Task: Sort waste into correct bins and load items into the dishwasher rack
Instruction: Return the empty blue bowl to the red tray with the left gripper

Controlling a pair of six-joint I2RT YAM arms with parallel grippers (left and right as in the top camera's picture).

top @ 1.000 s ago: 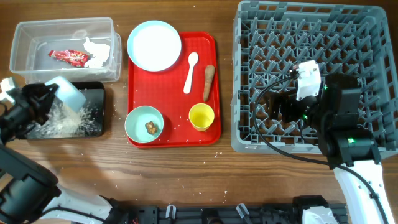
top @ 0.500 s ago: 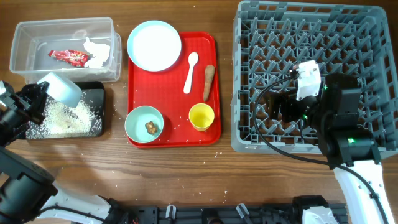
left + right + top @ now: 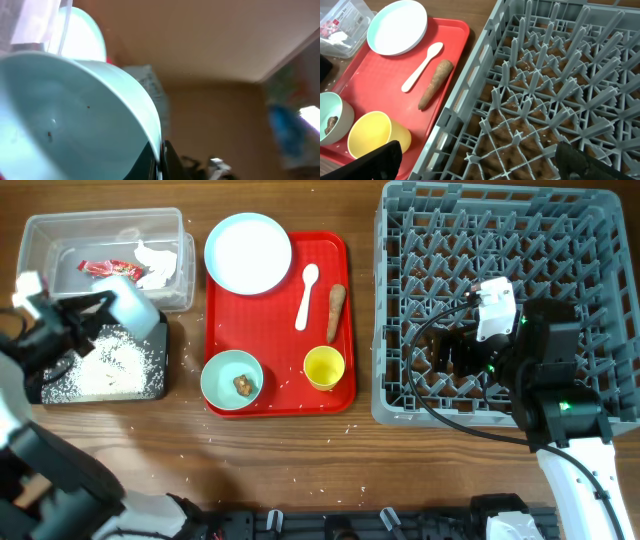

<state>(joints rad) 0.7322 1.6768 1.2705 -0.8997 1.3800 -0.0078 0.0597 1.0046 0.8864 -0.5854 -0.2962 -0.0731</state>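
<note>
I should next swing my left gripper right in the overhead view, level the bowl, lower it and release it on the bare red tray between plate and mint bowl.
My left gripper (image 3: 97, 318) is shut on the rim of the blue-white bowl (image 3: 132, 306), held tilted above the black tray's (image 3: 160, 385) back edge, next to the clear tub (image 3: 40, 285). The bowl's empty inside (image 3: 65, 115) fills the left wrist view. White rice (image 3: 105, 365) lies in the black tray. The red wrapper (image 3: 100, 269) and tissue (image 3: 155, 265) lie in the tub. My right gripper (image 3: 455, 355) is open and empty over the grey rack (image 3: 500, 240); its fingers (image 3: 480, 165) frame the rack floor (image 3: 545, 100).
The red serving tray (image 3: 275, 315) holds the blue plate (image 3: 248, 252), white spoon (image 3: 307, 295), brown sausage piece (image 3: 336, 312), yellow cup (image 3: 324, 367) and the mint bowl (image 3: 225, 370) with a brown lump (image 3: 242, 384). Rice grains are scattered on the wood below the trays.
My left gripper has swung the bowl up and to the right, from low over the black tray to its back edge. The rice has settled in the tray. The right arm has not moved.
</note>
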